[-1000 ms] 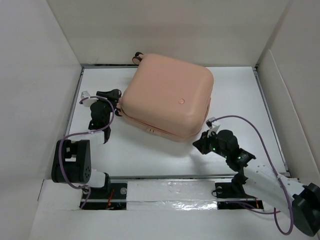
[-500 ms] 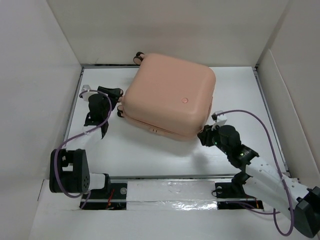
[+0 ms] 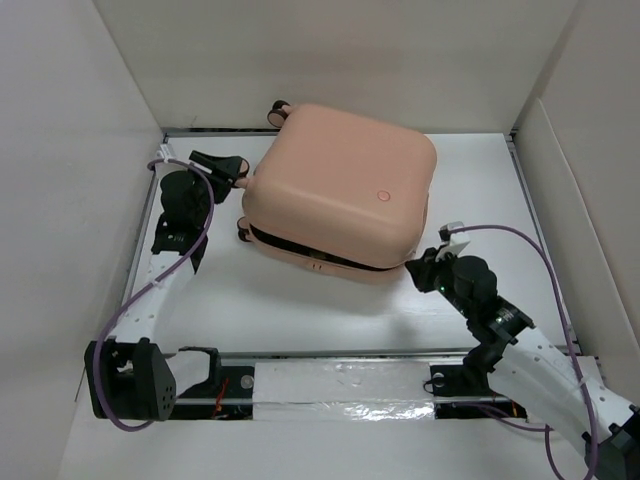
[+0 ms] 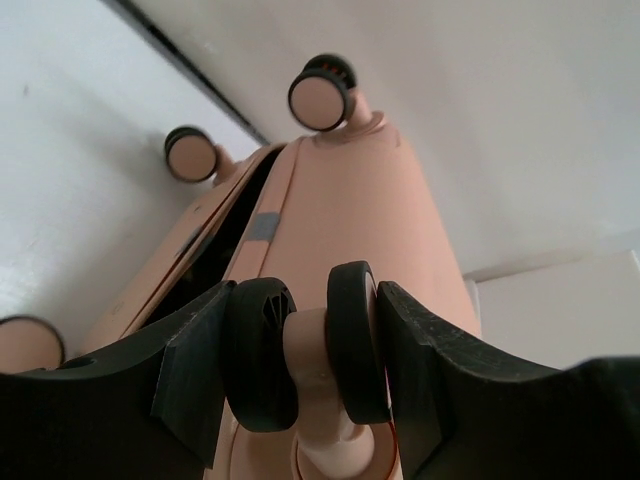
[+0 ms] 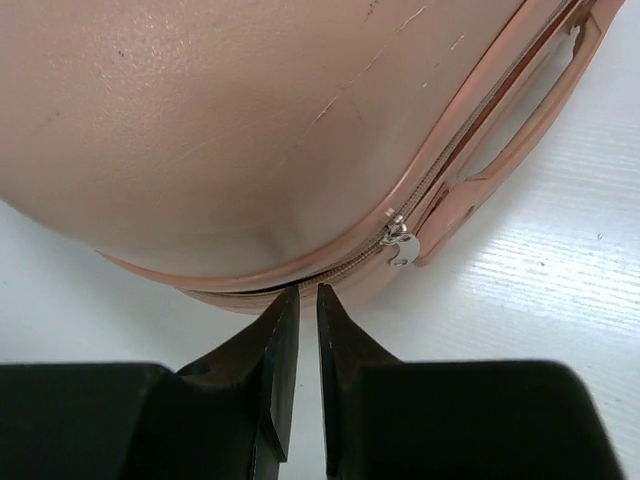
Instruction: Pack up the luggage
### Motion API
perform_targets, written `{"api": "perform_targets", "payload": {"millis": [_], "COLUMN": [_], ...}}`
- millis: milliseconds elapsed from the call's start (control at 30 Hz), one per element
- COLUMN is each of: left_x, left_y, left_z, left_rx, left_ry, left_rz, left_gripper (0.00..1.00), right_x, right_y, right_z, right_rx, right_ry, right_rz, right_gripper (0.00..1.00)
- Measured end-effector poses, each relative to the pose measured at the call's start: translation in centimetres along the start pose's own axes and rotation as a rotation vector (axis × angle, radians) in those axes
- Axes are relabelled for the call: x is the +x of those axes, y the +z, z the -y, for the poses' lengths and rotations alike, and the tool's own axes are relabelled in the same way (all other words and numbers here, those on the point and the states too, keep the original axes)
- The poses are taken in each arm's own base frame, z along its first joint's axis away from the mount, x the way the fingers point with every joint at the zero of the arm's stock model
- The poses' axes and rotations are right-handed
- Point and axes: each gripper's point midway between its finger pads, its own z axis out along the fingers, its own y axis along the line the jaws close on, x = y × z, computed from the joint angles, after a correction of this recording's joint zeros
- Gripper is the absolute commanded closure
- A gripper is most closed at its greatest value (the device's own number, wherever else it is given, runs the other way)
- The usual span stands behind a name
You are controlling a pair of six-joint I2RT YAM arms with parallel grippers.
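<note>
The luggage [image 3: 340,185] is still standing open at the dark gap along the seam [image 3: 283,244], so I should next lower my left gripper and the caster wheel toward it. Then I should release the wheel.
The peach-pink luggage [image 3: 340,185] lies flat in the middle of the white table, its round logo dot [image 3: 383,197] facing up. A dark gap shows along its near-left seam. My left gripper [image 3: 232,168] is at its left corner, shut on a black-and-pink caster wheel [image 4: 305,355]; more wheels [image 4: 322,95] show beyond it. My right gripper [image 3: 418,268] is at the near right corner. Its tips [image 5: 298,295] touch the zipper seam with only a narrow slit between them and nothing in it. The zipper pull [image 5: 403,248] and side handle [image 5: 520,110] lie just to the right.
White walls close in the table on the left, back and right. A dark rail [image 3: 200,131] runs along the back edge. A foil-taped strip [image 3: 340,385] spans the near edge between the arm bases. Purple cables [image 3: 520,245] trail from both wrists.
The left gripper has carried the wheel up, and the luggage has opened a little along its near seam. The right gripper has moved back to the right and its jaws have narrowed.
</note>
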Motion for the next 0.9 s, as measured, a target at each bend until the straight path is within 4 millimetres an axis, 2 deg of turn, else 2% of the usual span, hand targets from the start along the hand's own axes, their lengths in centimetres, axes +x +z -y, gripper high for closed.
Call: {"api": "perform_targets", "payload": {"millis": [100, 133, 267, 433, 467, 533, 567, 633, 767, 900], "left_x": [1.3, 1.8, 2.9, 2.9, 2.8, 2.9, 2.8, 2.7, 1.7, -0.5], "left_y": [-0.8, -1.2, -1.8, -1.6, -1.4, -1.0, -0.8, -0.6, -0.7, -2.3], "left_z": [-2.1, -2.9, -5.3, -6.3, -6.4, -6.9, -7.2, -7.7, -8.2, -7.6], "left_rx": [-0.038, -0.05, -0.086, -0.101, -0.101, -0.11, -0.118, -0.131, -0.162, -0.174], "left_ry": [-0.017, -0.024, -0.061, -0.082, -0.084, -0.093, -0.098, -0.082, -0.062, -0.062], "left_rz": [-0.02, -0.026, -0.039, -0.033, -0.031, -0.036, -0.035, -0.03, 0.02, 0.126], "left_gripper": [1.0, 1.0, 1.0, 0.99, 0.83, 0.62, 0.42, 0.33, 0.19, 0.17], "right_x": [0.5, 0.9, 1.7, 1.6, 1.6, 1.6, 1.6, 1.8, 3.6, 4.8], "right_y": [-0.1, -0.2, -0.3, 0.0, 0.1, 0.4, 0.6, 0.9, 1.6, 1.5], "right_z": [0.2, 0.4, 1.4, 2.0, 2.0, 1.7, 1.4, 0.9, 0.3, -0.3], "right_rx": [0.009, 0.018, 0.071, 0.104, 0.104, 0.084, 0.069, 0.038, 0.0, -0.043], "right_ry": [0.008, 0.011, 0.025, 0.033, 0.03, 0.016, 0.011, 0.0, -0.013, -0.012], "right_rz": [-0.018, -0.034, -0.063, -0.055, -0.054, -0.058, -0.061, -0.07, -0.145, -0.191], "right_gripper": [0.77, 0.66, 0.52, 0.53, 0.56, 0.6, 0.6, 0.64, 0.64, 0.64]}}
